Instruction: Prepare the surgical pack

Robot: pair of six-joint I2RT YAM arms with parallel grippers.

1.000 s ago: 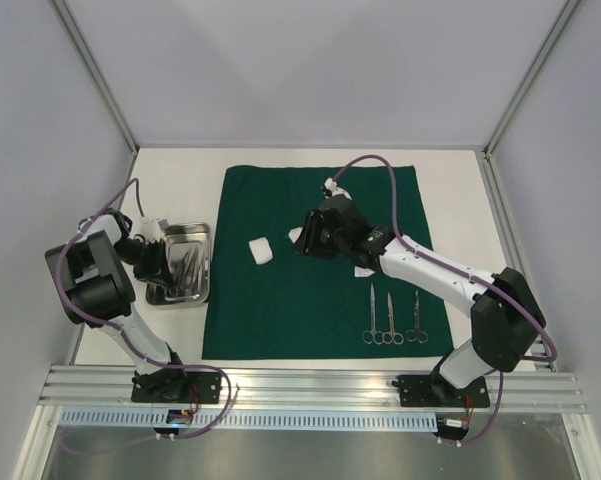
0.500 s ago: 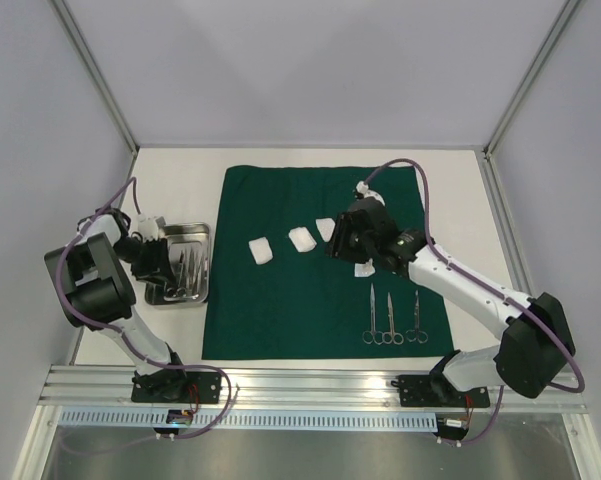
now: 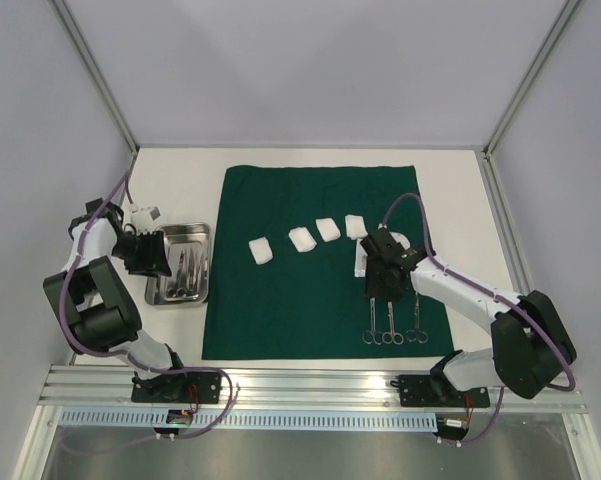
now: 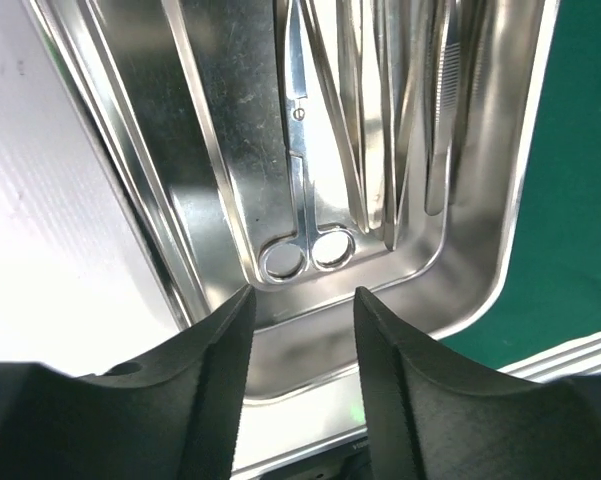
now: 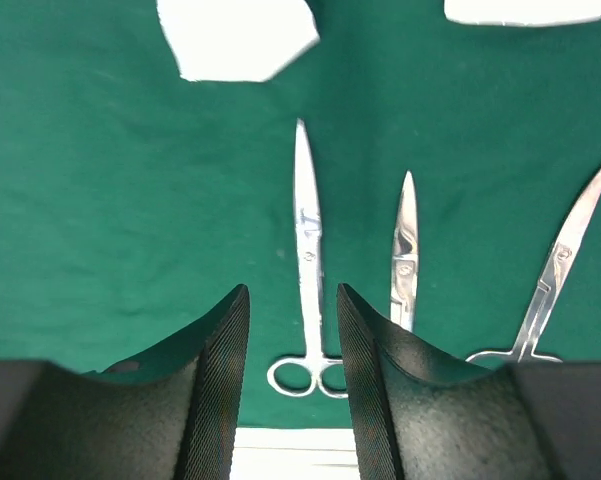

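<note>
My right gripper's open fingers already line up on both sides of the body of the drape's tray-side scissors [image 3: 372, 312], directly below it. I should lower my right gripper onto that body next.
The dark green drape [image 3: 280, 310] lies flat mid-table. Several white gauze pads run in a row across it, from the leftmost pad [image 3: 261, 250] to one at the right [image 3: 356, 225]. Three scissors [image 3: 391, 320] lie side by side at its near right. My right gripper [image 3: 380, 293] hovers open and empty over the leftmost scissors [image 5: 307, 240], with the gripper [image 5: 292, 300] above the shaft. The steel tray [image 3: 202, 232] stands left of the drape. My left gripper [image 3: 158, 260] is open and empty over its near end [image 4: 300, 300], above scissors [image 4: 298, 170] and forceps [image 4: 445, 100] lying in the tray [image 4: 500, 230].
Another gauze pad [image 3: 361, 262] lies beside my right wrist, partly hidden, and shows in the right wrist view [image 5: 238, 38]. Bare white table [image 3: 180, 180] surrounds the drape. Grey walls and frame posts close the back and sides. A metal rail [image 3: 310, 385] runs along the near edge.
My right arm has swung right and toward the near edge, from over the gauze row to over the scissors, uncovering more pads. My left gripper has shifted slightly over the tray.
</note>
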